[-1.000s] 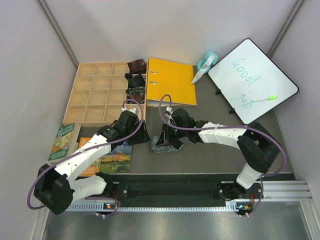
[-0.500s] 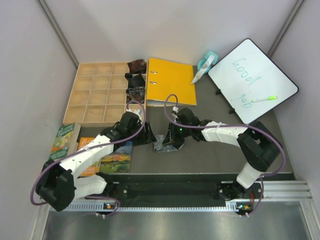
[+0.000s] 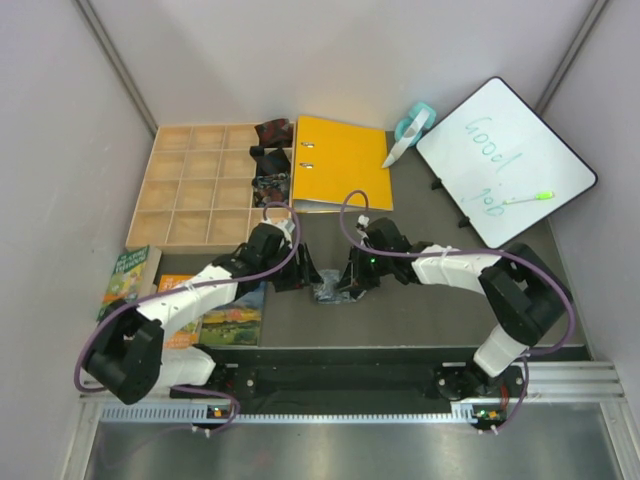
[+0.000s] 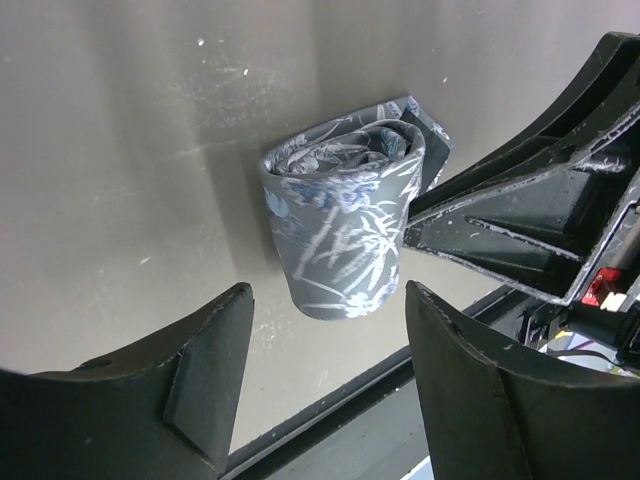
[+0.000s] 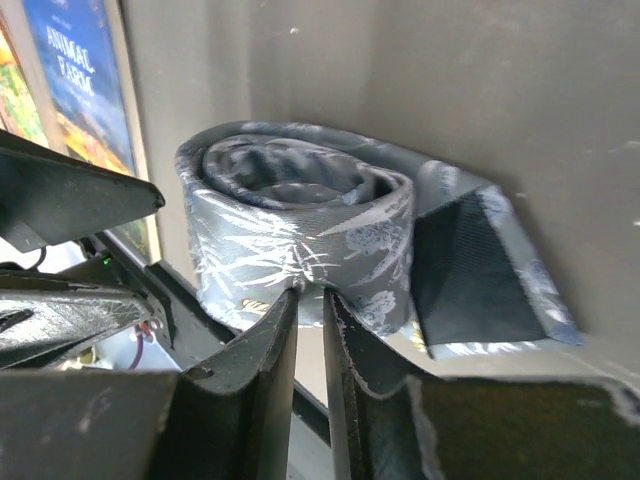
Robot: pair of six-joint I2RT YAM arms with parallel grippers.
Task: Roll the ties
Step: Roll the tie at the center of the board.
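My left gripper moves to the right in the top view onto the roll's flowered side and closes there next, because that side faces its open fingers.
The silvery grey-blue tie stands as a tight roll on the dark table between both arms. In the left wrist view the roll sits just beyond my open left gripper, which touches nothing. My right gripper is shut, pinching the lower edge of the roll's outer layer. The tie's dark tip lies flat beside the roll. In the top view the left gripper and right gripper flank the roll. Dark red, black and speckled rolls sit further back.
A wooden compartment tray stands at the back left, a yellow binder beside it. A whiteboard with a green marker lies at the right. Books lie at the left. The table's front edge is close to the roll.
The left gripper has moved right, up to the rolled tie. The right gripper has shifted a little right and lower, staying at the roll.
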